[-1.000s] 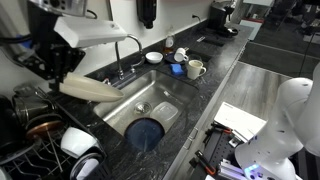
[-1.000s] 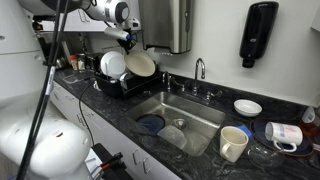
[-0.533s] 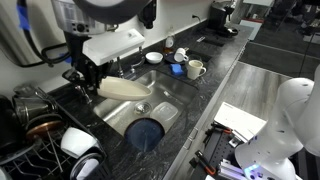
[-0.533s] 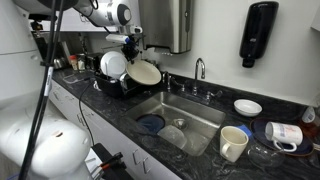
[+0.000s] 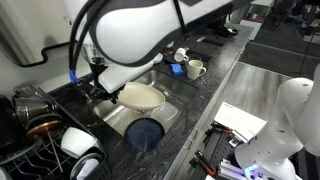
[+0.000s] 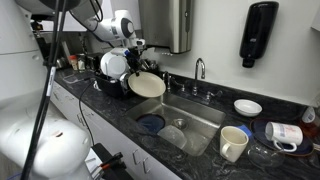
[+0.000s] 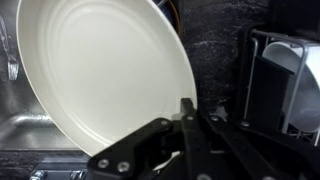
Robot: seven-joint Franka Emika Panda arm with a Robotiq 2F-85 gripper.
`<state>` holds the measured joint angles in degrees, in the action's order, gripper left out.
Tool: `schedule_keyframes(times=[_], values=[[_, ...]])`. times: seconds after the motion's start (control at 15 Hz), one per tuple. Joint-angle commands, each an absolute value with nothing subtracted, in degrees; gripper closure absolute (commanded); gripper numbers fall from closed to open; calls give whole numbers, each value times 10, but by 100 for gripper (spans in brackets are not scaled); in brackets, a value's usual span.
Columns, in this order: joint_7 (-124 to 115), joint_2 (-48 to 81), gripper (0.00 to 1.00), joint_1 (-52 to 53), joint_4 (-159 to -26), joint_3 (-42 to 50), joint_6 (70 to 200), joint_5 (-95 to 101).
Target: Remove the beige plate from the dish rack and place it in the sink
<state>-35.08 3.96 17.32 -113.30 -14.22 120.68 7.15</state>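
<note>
My gripper moves down and away from the dish rack (image 6: 112,86) toward the sink's bottom beside the dark blue dish next, since the beige plate still hangs above the sink.
My gripper (image 7: 188,112) is shut on the rim of the beige plate (image 7: 95,75), a large plain cream plate that fills most of the wrist view. In both exterior views the beige plate (image 5: 138,96) (image 6: 148,85) hangs tilted over the near end of the sink (image 5: 172,112) (image 6: 205,112), between the dish rack (image 6: 112,86) and the basin. The gripper (image 6: 134,72) holds it at its upper edge. The black wire dish rack (image 5: 30,150) still holds white bowls (image 6: 113,65). A dark blue round dish (image 5: 146,133) lies in the sink.
A curved faucet (image 6: 199,68) stands behind the sink. A beige mug (image 6: 233,143), a small white bowl (image 6: 247,106) and another cup (image 6: 284,133) sit on the dark counter (image 6: 290,158). Mugs (image 5: 194,69) stand past the sink. Papers (image 5: 238,120) lie beside the robot base.
The gripper has carried the plate away from the rack and lower, out over the sink. The plate has tipped flatter. The arm now blocks more of an exterior view.
</note>
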Motion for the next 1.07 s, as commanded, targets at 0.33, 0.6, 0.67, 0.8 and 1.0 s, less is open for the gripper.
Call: schedule_keyframes(times=[0.33,0.6,0.67,0.8,1.0], values=[[-473,88,99,176,-1202,-116,1339,159],[-566,126,99,180,-1197,-73,1390,297],[-589,135,99,179,-1194,-62,1391,325],[-628,147,99,175,-1193,-41,1381,362],[-660,170,99,167,-1191,-23,1379,384]])
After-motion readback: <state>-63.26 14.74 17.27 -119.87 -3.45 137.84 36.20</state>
